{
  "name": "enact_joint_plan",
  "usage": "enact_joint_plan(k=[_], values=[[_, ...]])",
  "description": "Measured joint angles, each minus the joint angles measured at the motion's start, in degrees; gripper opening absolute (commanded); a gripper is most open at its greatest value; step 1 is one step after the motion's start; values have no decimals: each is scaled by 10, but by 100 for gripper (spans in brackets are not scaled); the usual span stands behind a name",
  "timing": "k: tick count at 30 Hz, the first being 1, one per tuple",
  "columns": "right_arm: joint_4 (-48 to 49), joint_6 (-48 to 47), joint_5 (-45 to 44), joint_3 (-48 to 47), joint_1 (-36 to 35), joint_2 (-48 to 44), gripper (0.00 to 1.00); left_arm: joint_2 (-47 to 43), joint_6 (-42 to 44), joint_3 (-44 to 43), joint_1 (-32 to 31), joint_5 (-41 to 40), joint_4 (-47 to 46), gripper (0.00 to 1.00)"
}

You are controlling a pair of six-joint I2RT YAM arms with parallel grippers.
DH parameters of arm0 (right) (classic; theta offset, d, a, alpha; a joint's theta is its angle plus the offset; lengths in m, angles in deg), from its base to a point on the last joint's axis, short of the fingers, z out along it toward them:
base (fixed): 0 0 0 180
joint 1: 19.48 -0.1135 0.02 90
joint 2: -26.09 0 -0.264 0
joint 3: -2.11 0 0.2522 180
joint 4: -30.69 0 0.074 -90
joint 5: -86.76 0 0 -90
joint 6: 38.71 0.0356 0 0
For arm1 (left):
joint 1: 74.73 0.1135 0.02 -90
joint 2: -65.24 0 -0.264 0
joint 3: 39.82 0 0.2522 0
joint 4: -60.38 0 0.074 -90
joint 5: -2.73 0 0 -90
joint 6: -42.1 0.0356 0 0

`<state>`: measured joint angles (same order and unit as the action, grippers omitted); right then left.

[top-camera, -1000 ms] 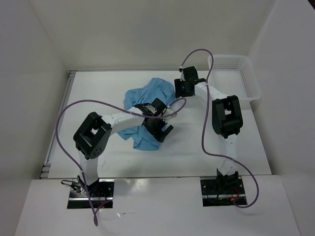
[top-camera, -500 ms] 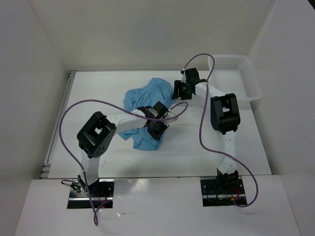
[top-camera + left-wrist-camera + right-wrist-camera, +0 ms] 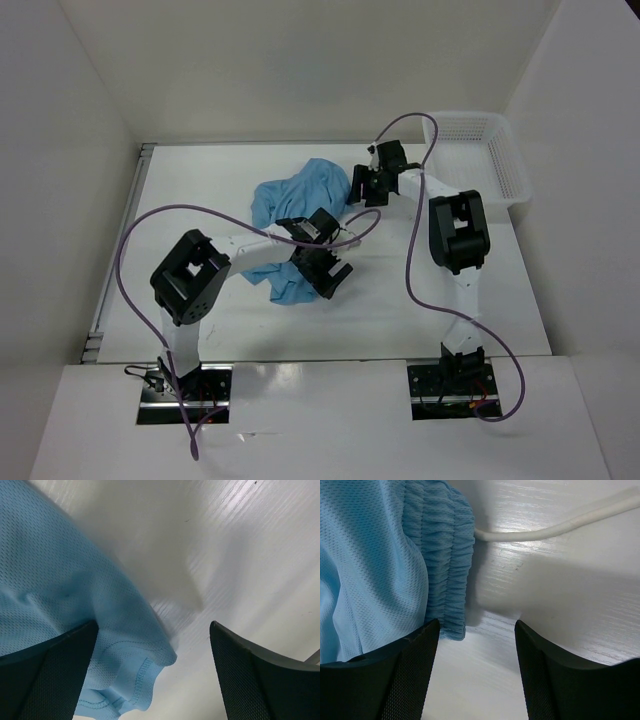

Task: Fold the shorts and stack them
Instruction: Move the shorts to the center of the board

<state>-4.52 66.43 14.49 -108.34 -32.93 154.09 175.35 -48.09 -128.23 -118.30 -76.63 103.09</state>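
The left gripper shifts farther over the shorts (image 3: 296, 200) next, onto the mesh edge of the shorts just beside the stitched hem, since that edge runs between its open fingers.
The light blue shorts (image 3: 296, 200) lie crumpled on the white table (image 3: 200, 190), left of centre. My left gripper (image 3: 328, 272) is open at the near right hem of the shorts; in the left wrist view the stitched hem (image 3: 125, 680) lies between the left finger (image 3: 45, 675) and the right finger (image 3: 270, 675). My right gripper (image 3: 358, 186) is open at the far right edge of the shorts; its wrist view shows the gathered waistband (image 3: 445, 580) by the left finger (image 3: 385, 675) and the white drawstring (image 3: 560, 527) running off to the right.
A white mesh basket (image 3: 480, 155) stands at the back right corner. White walls close the table at the back and sides. Purple cables (image 3: 160, 215) loop over both arms.
My left gripper has shifted slightly toward the near edge at the hem. My right gripper has moved a little left, onto the waistband edge.
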Motion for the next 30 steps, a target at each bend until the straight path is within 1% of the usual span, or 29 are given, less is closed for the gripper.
enact_joint_plan(k=[3, 4, 5, 6, 7, 8, 9, 13, 17, 22, 24, 26, 30], values=[[0, -2, -8, 0, -4, -1, 68, -1, -1, 7, -2, -21, -11, 82], [0, -3, -9, 0, -6, -1, 68, -5, -1, 18, -3, -33, -22, 67], [0, -4, -8, 0, -7, -1, 68, -13, 0, 32, -4, -48, -35, 58], [0, -5, -6, 0, -8, -1, 68, -19, 1, 47, -4, -61, -49, 46], [0, -6, -4, 0, -9, -1, 68, -27, 2, 61, -4, -73, -62, 31], [0, -6, -2, 0, -10, -1, 68, -33, 0, 72, -4, -81, -71, 8], [0, -6, 0, 0, -10, -1, 68, -38, 0, 80, -3, -89, -79, 1], [-1, -6, 7, -1, -12, -1, 68, -48, 0, 94, -1, -101, -96, 0], [-3, -6, 27, -4, -18, -1, 68, -48, 0, 82, 8, -103, -72, 0], [-7, 1, 57, -7, -30, -6, 68, -55, 0, 44, 69, -82, -2, 0], [-7, 11, 70, -2, -31, -16, 70, -73, 0, 41, 92, -74, 10, 0], [-6, 22, 79, 6, -32, -27, 70, -100, 0, 42, 107, -71, 23, 0], [-4, 46, 58, 7, -38, -28, 70, -139, 0, 42, 108, -60, 32, 0]])
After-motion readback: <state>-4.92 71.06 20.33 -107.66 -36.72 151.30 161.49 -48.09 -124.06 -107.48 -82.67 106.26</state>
